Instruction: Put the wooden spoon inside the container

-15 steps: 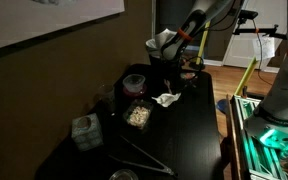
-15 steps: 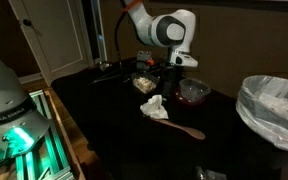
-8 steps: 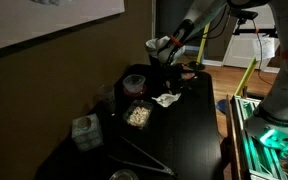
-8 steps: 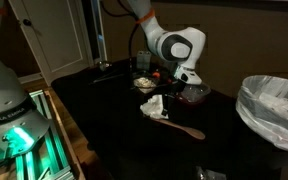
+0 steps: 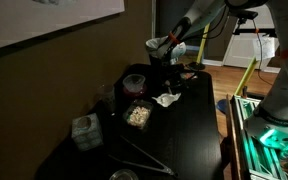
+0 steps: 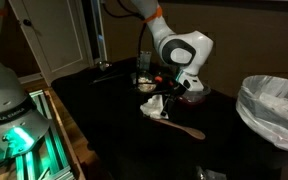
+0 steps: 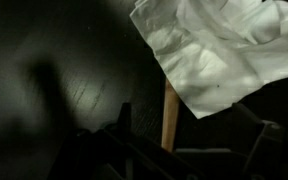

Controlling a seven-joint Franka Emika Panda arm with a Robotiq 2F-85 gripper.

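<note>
Next, the gripper moves down, away from the napkin [image 6: 154, 105], toward the spoon's broad end, onto the bare part of the spoon's handle [image 6: 177, 125]. The napkin covers the spoon's other end.
The wooden spoon [image 6: 185, 128] lies flat on the black table, its handle running under a crumpled white napkin [image 6: 154, 105]. In the wrist view the tan handle [image 7: 169, 115] sticks out from below the napkin [image 7: 219, 50] and lies between my two dark fingers. My gripper [image 6: 174, 88] hangs low over the napkin end of the spoon, open and empty; it also shows in an exterior view [image 5: 174, 52] and in the wrist view [image 7: 189, 140]. A clear bowl [image 6: 194, 93] stands just behind the gripper. A clear container with pale food [image 5: 137, 115] stands on the table.
A bin lined with a white bag [image 6: 274, 105] stands beside the table. A clear round bowl [image 5: 134, 82], a small tissue box [image 5: 84, 131] and long silver tongs [image 5: 144, 156] are on the table. The robot base with green lights [image 5: 274, 135] is next to the table edge.
My gripper has come down and moved slightly along the table toward the napkin and spoon handle. The spoon and napkin have not moved.
</note>
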